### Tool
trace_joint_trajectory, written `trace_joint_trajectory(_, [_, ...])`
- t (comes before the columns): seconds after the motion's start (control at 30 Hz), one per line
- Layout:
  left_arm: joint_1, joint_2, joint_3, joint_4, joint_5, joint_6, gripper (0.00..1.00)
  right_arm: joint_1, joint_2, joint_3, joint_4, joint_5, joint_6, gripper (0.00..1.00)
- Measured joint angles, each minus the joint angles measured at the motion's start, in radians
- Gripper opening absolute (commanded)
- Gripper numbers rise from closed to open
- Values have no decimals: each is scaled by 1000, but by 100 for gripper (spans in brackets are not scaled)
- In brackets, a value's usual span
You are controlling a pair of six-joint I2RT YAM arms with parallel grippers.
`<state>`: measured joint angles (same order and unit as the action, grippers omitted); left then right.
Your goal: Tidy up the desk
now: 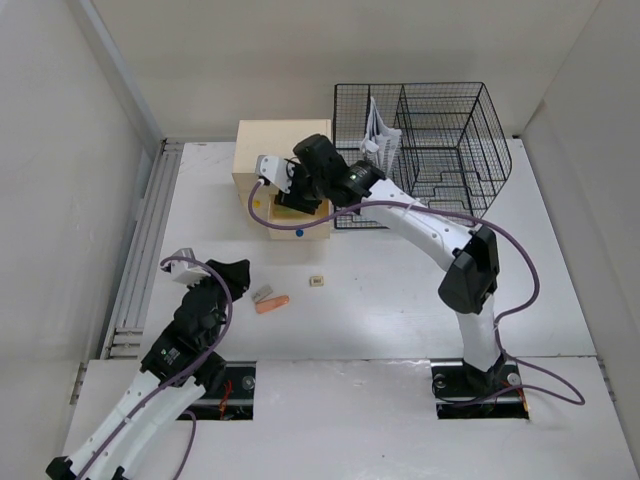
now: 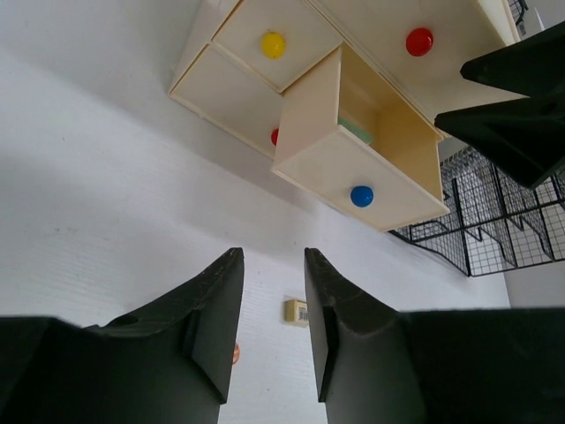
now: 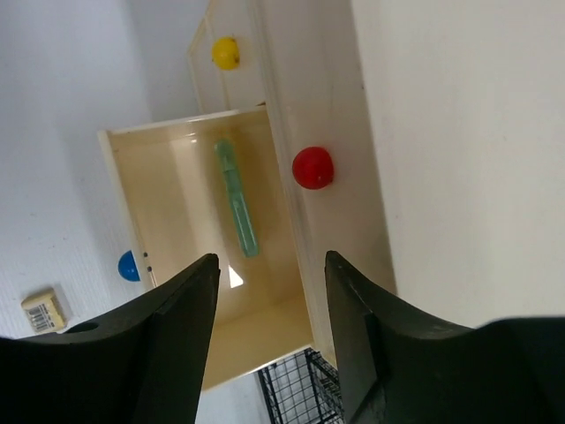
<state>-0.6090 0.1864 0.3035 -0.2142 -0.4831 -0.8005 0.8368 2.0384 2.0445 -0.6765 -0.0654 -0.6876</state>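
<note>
I will bring my right gripper back and down from the open drawer onto the orange marker's end nearest the small yellow box, since this marker is still lying loose.
The white desk (image 1: 400,300) carries a beige drawer box (image 1: 262,145) whose lower drawer (image 1: 300,228), with a blue knob, stands pulled out. A green pen (image 3: 237,199) lies inside this drawer (image 3: 177,203). My right gripper (image 1: 285,195) hangs over the open drawer, open and empty (image 3: 269,265). My left gripper (image 1: 240,275) is open and empty (image 2: 274,265) above the desk at the front left. An orange marker (image 1: 272,303), a grey item (image 1: 262,293) and a small yellow box (image 1: 318,281) lie loose on the desk; the small yellow box (image 2: 297,311) shows between my left fingers.
A black wire-mesh organizer (image 1: 440,150) stands at the back right, beside the drawer box, with a white item (image 1: 382,135) in its left compartment. A ridged metal rail (image 1: 140,250) runs along the desk's left side. White walls enclose the desk.
</note>
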Motion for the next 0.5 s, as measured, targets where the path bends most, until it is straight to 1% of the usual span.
trace_joint_trajectory(0.1, [0,-1,0,0,2,4,28,-2,-5,0,15,-8,7,57])
trace_joint_trajectory(0.13, [0,-2,0,-1,3,4,28,-2,-11,-11,25,-21,8,51])
trace_joint_trajectory(0.17, [0,-7,0,-1,6,5,28,-2,-21,-27,31,-54,4,49])
trace_joint_trajectory(0.23, [0,-28,0,-2,10,6,28,-5,-47,-65,24,-163,-33,48])
trace_joint_trajectory(0.37, [0,-115,0,-4,12,6,30,7,-92,-153,-54,-424,-187,48])
trace_joint_trajectory(0.5, [0,-180,0,-8,2,0,31,76,-84,-253,-89,-521,-282,49])
